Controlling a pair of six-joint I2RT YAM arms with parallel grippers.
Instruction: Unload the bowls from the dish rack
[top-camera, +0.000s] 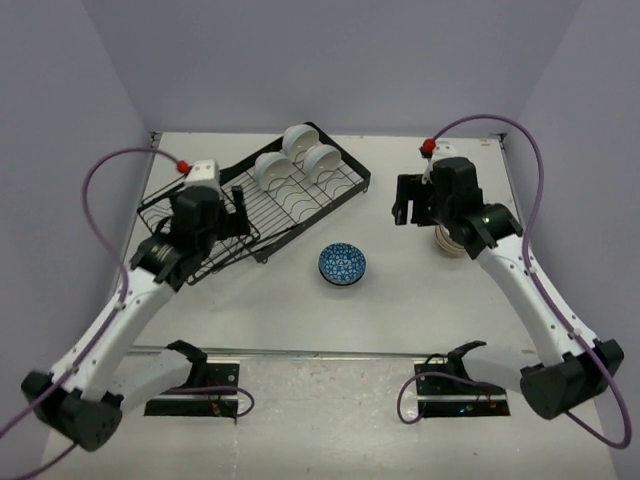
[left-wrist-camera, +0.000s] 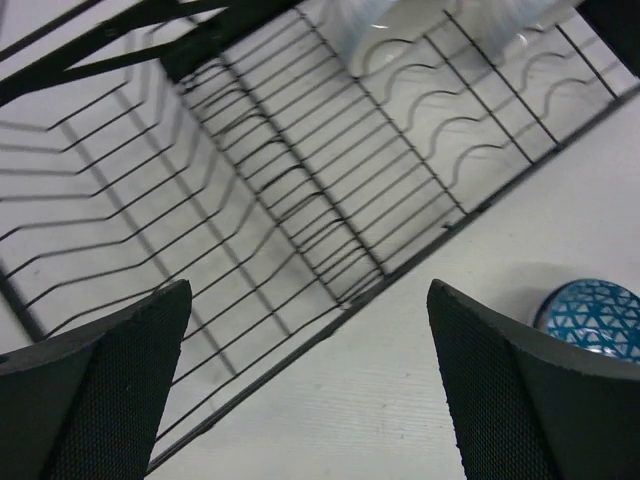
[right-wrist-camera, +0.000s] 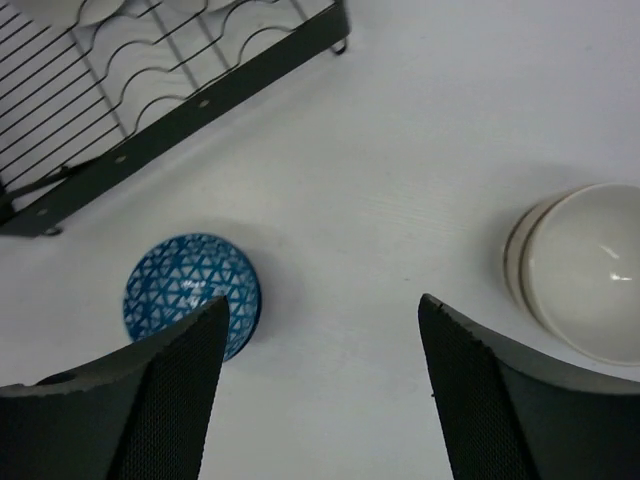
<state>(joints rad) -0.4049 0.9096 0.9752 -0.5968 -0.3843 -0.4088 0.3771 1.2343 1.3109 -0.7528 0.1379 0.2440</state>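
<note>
My left gripper tilts and moves outward and down onto the nearest white bowl's far rim (top-camera: 269, 156) next, since that bowl stands outward of and below my gripper.
The black wire dish rack (top-camera: 300, 208) lies at the middle left and holds three white bowls (top-camera: 298, 142) at its far right end. A blue-and-white patterned bowl (top-camera: 342, 263) stands on the table in front of the rack. A stack of beige bowls (top-camera: 452, 244) stands at the right, partly hidden by my right arm. My left gripper (top-camera: 240, 205) is open and empty over the rack's empty left section (left-wrist-camera: 250, 180). My right gripper (top-camera: 405, 205) is open and empty above the table, between the blue bowl (right-wrist-camera: 190, 295) and the beige stack (right-wrist-camera: 590, 270).
The table (top-camera: 400, 300) is white, with purple walls close on three sides. The rack's near rim (left-wrist-camera: 330, 320) runs diagonally under my left fingers. The blue bowl (left-wrist-camera: 595, 315) shows at the right edge of the left wrist view, and the rack's corner (right-wrist-camera: 180, 110) at the upper left of the right wrist view.
</note>
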